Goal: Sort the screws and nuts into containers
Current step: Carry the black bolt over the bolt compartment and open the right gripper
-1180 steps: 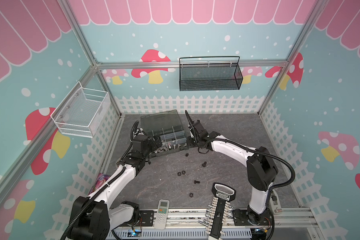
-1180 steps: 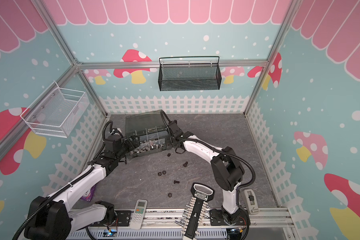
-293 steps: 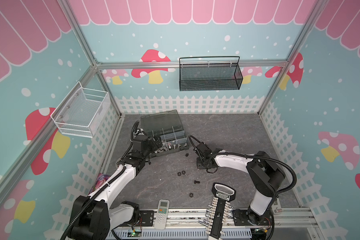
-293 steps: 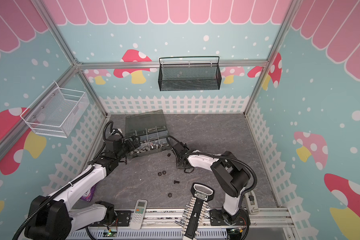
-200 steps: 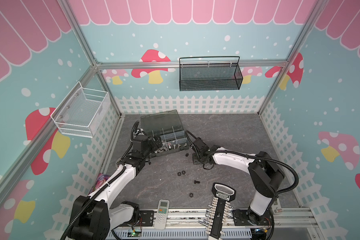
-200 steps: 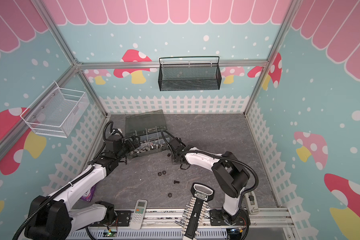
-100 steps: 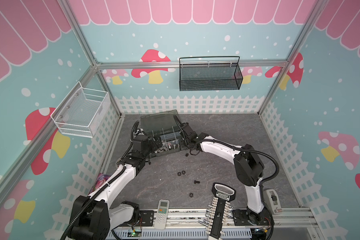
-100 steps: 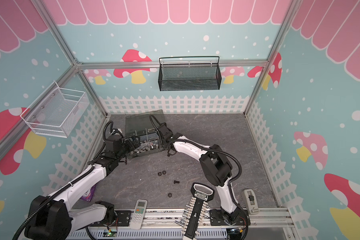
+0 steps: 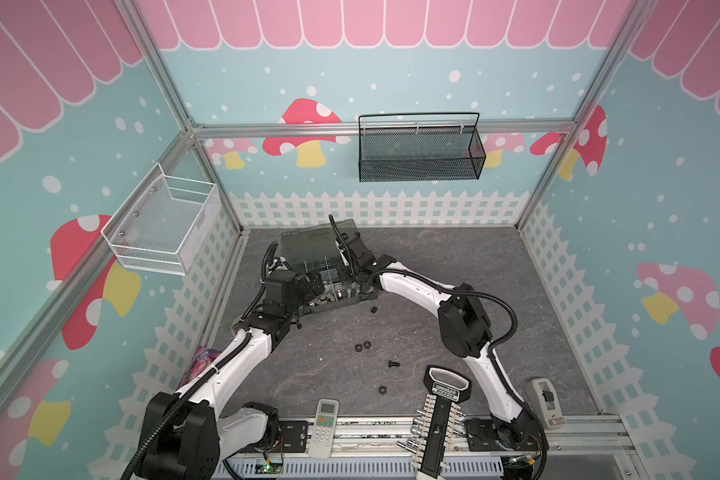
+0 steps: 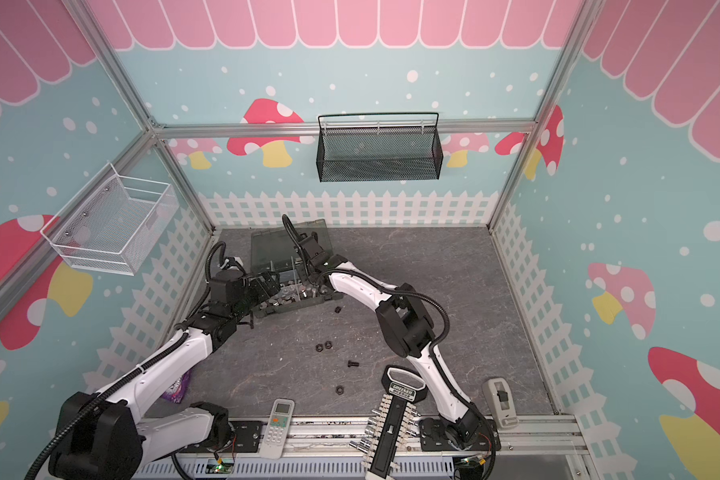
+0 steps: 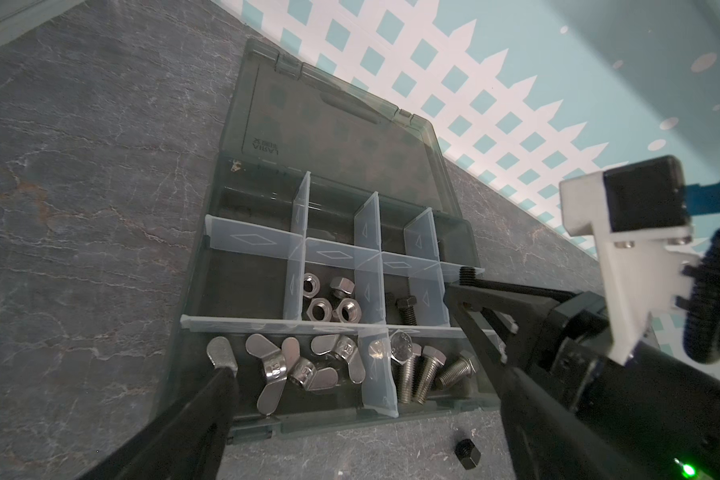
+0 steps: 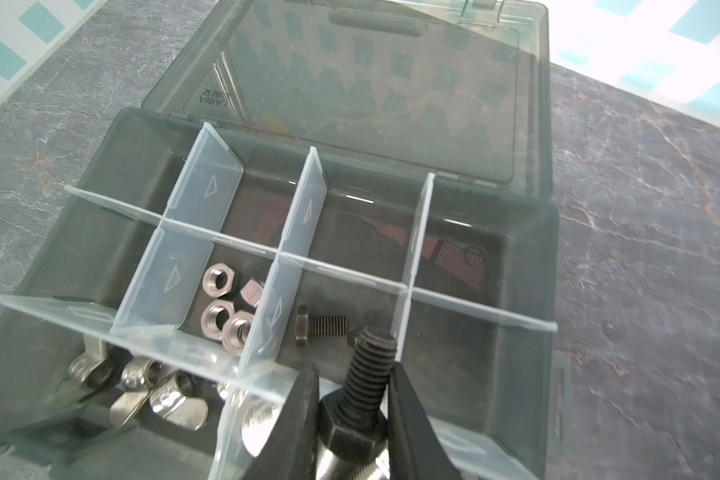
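The container with another black screw is below, so the robot's right gripper will next lower between the pale dividers and let go of the matching screw there.
The dark-grey organizer box (image 9: pixel 308 249) (image 10: pixel 275 249) lies open at the back left, its containers split by pale dividers (image 12: pixel 308 208). My right gripper (image 12: pixel 354 399) (image 9: pixel 351 286) is shut on a black screw (image 12: pixel 368 370) (image 11: pixel 467 273), held thread-up above a container with another black screw (image 12: pixel 321 330). Silver nuts (image 12: pixel 225 307) (image 11: pixel 329 299) and silver screws (image 11: pixel 425 370) fill neighbouring containers. My left gripper (image 11: pixel 366 386) (image 10: pixel 267 286) stands open at the box's front edge, holding nothing. Loose black nuts (image 9: pixel 362 345) (image 10: pixel 324 346) and a black screw (image 9: pixel 393 364) lie on the floor.
Wing nuts (image 11: pixel 292 365) fill a front compartment. A black nut (image 9: pixel 373 309) (image 11: pixel 467 453) sits just before the box, another (image 9: pixel 382 390) further forward. A remote (image 9: pixel 326 422), a socket rack (image 9: pixel 437 419), a white device (image 9: pixel 543 401) and a purple packet (image 9: pixel 200 365) line the front.
My right gripper has risen from the floor with the black screw and swung left and back to above the box. The left arm has stayed put.
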